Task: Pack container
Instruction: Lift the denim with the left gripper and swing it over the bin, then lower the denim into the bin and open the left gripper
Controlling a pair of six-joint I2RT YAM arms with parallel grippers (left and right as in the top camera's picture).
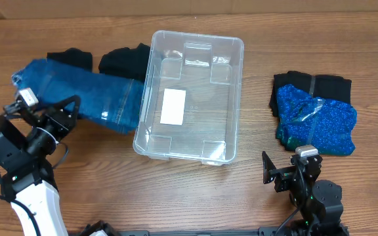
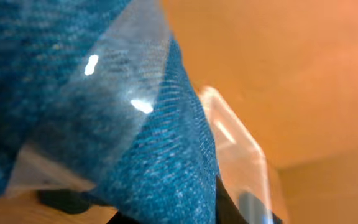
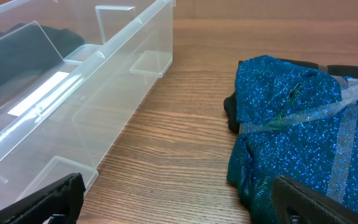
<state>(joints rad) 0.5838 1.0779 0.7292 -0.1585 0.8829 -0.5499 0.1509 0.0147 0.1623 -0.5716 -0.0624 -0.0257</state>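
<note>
I will raise my left gripper outward next and turn it over the container beside the jeans. I will then lower the jeans inside, because the container is empty.
The clear container stands empty in the middle of the table, a white label on its bottom; its near wall shows in the right wrist view. Folded blue jeans hang left of it, held up in the air by my left gripper. My left gripper is at the jeans' near edge. The left wrist view is blurred and filled by the jeans, which bulge between the dark fingers, so it is shut on them. A sparkly blue garment lies to the right. My right gripper is open and empty in front of it.
Two black garments lie behind the jeans at the back left. Another black garment lies under the sparkly one. A bare wood strip runs between the container and the sparkly garment.
</note>
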